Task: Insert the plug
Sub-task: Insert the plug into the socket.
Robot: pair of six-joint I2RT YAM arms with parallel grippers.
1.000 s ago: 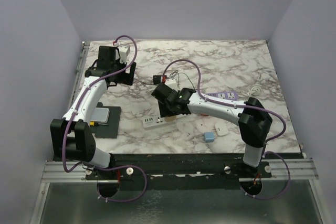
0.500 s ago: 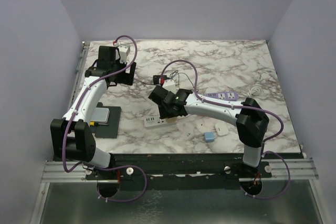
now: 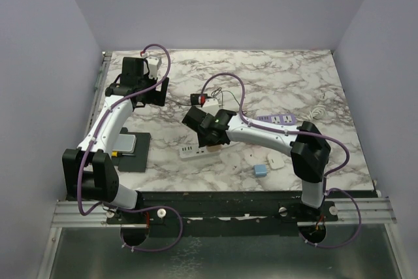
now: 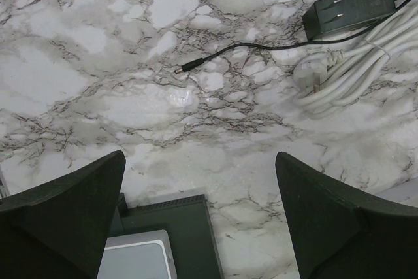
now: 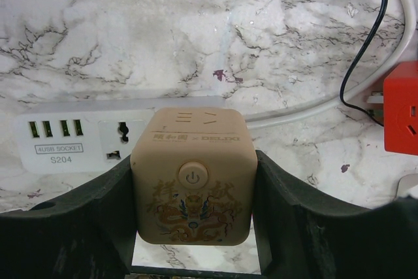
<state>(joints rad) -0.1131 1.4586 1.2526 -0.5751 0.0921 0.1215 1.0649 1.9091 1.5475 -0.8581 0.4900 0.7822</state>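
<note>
The tipped cube, whose lettered side shows, gets levelled next. My right gripper presses down onto the power strip's end by the white cable (image 5: 206,102) for this, then releases it.
The plug is a tan cube (image 5: 192,174) with a power button and a dragon print. My right gripper (image 5: 194,191) is shut on its two sides, near the table's middle (image 3: 199,125). Right beyond the cube lies a white power strip (image 5: 78,138) with several USB ports and one universal socket showing just left of the cube. The cube hides the strip's right part, and I cannot tell if they touch. In the top view the strip (image 3: 194,153) lies under the gripper. My left gripper (image 4: 199,213) is open and empty, high over the table's far left (image 3: 137,73).
A red cube socket (image 5: 401,106) and white cable lie to the right of the plug. A purple-faced strip (image 3: 281,119), a blue block (image 3: 260,170) and small white adapters (image 3: 275,160) lie nearby. A grey box (image 4: 134,259) on a black pad, a black adapter (image 4: 349,11) and coiled white cable (image 4: 353,73) lie under the left arm.
My right gripper has carried the tan cube a little to the left, over the white strip. The left arm has not moved.
</note>
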